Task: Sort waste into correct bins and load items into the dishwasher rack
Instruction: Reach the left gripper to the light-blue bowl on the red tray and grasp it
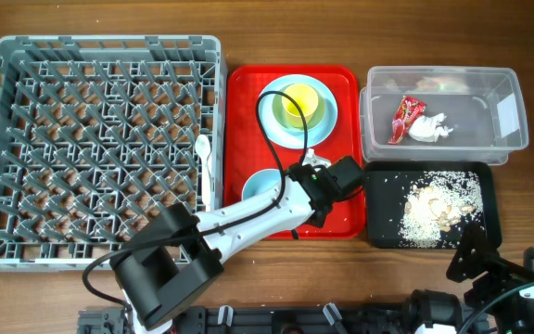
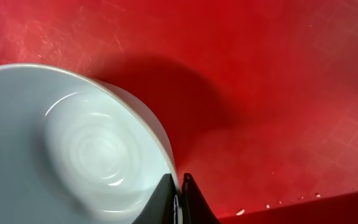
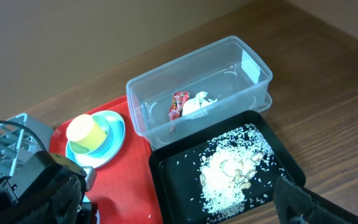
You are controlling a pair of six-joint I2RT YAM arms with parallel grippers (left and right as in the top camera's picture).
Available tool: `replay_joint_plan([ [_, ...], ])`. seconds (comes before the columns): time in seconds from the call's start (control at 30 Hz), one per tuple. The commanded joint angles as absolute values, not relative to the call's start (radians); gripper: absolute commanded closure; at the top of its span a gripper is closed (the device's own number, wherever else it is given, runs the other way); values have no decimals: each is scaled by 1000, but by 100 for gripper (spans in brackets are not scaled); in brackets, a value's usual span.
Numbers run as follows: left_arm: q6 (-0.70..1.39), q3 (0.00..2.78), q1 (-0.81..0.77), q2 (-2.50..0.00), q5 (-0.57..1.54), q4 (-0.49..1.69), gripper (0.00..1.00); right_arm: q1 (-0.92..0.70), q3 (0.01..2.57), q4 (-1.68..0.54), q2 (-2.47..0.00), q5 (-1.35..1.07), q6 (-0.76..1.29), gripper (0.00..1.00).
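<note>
The rack's far tray-side corner is to the left of my left gripper in the overhead view. I need to raise that gripper outward, tilt the bowl into that corner and then let go of it.
My left gripper is shut on the right rim of a pale blue bowl, which sits on the red tray. In the overhead view the gripper is by that bowl. A yellow-green cup stands on a light blue plate. The clear tub holds the red wrapper and white tissue. The black tray holds rice scraps. White cutlery lies at the grey rack's right edge. My right gripper is open and empty.
The red tray sits between the rack and the two bins. A few rice grains lie on its near edge. One right gripper finger hangs over the table by the black tray's near corner.
</note>
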State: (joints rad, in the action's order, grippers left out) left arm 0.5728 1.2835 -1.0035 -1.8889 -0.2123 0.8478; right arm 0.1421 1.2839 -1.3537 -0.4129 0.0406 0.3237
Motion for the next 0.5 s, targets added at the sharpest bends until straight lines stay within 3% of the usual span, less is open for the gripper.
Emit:
replay_joint_plan([
  [0.0, 570, 1275, -1011, -1901, -225, 848, 94, 144, 1283, -1353, -406, 28, 317, 0],
  [0.2, 570, 1274, -1011, -1903, -224, 854, 83, 144, 1283, -1353, -406, 28, 317, 0],
  [0.47, 584, 1222, -1011, -1903, -225, 842, 90, 144, 1283, -1353, -406, 28, 317, 0],
])
